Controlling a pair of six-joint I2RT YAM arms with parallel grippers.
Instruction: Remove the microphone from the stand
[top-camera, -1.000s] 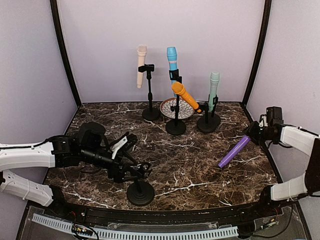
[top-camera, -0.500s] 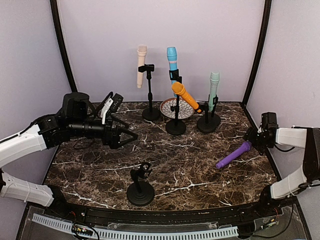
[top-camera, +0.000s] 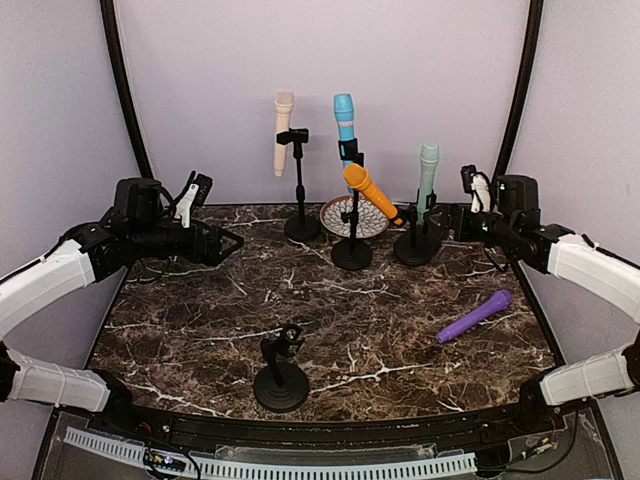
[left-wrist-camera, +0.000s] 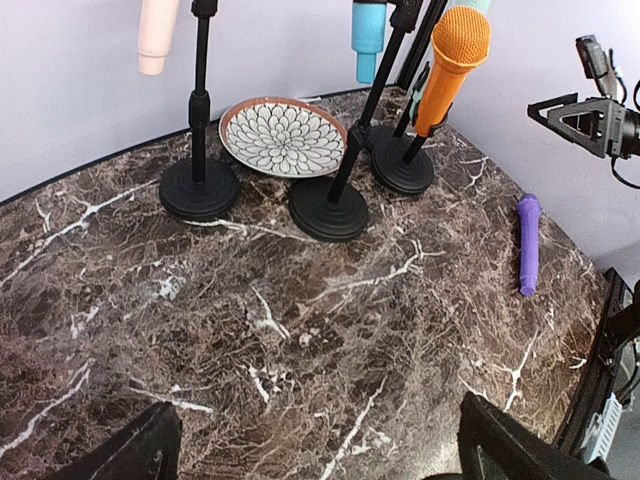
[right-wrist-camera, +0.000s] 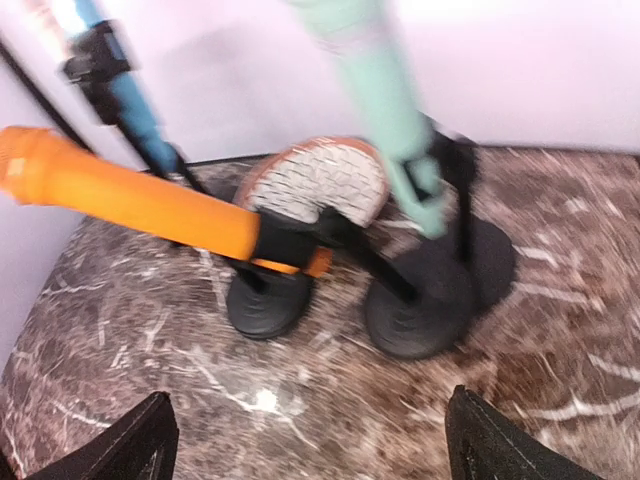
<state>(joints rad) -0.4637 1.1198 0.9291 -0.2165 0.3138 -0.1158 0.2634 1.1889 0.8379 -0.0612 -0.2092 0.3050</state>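
Observation:
The orange microphone's handle (top-camera: 378, 196) (right-wrist-camera: 165, 212) is bare above its clip, so my right gripper will next go left in the top view, past the mint microphone, onto that handle.
A purple microphone (top-camera: 474, 316) lies flat on the marble table at the right, apart from both grippers; the left wrist view shows it too (left-wrist-camera: 527, 243). The near black stand (top-camera: 281, 372) holds nothing in its clip. At the back, cream (top-camera: 284, 130), blue (top-camera: 344, 125), orange (top-camera: 371, 193) and mint (top-camera: 427, 180) microphones sit in their stands. My left gripper (top-camera: 228, 243) hovers open over the table's left side, empty (left-wrist-camera: 320, 455). My right gripper (top-camera: 452, 220) is open and empty (right-wrist-camera: 312, 445), raised beside the mint microphone's stand (right-wrist-camera: 430, 300).
A patterned plate (top-camera: 353, 215) lies behind the middle stand's base (top-camera: 351, 253). Pale grey-white walls and black frame posts (top-camera: 512, 110) close in the back and sides. The right wrist view is motion-blurred.
The right gripper opened and let go of the purple microphone, which now lies on the table; that arm rose and swung back-left. The left gripper left the near stand and pulled back to the left.

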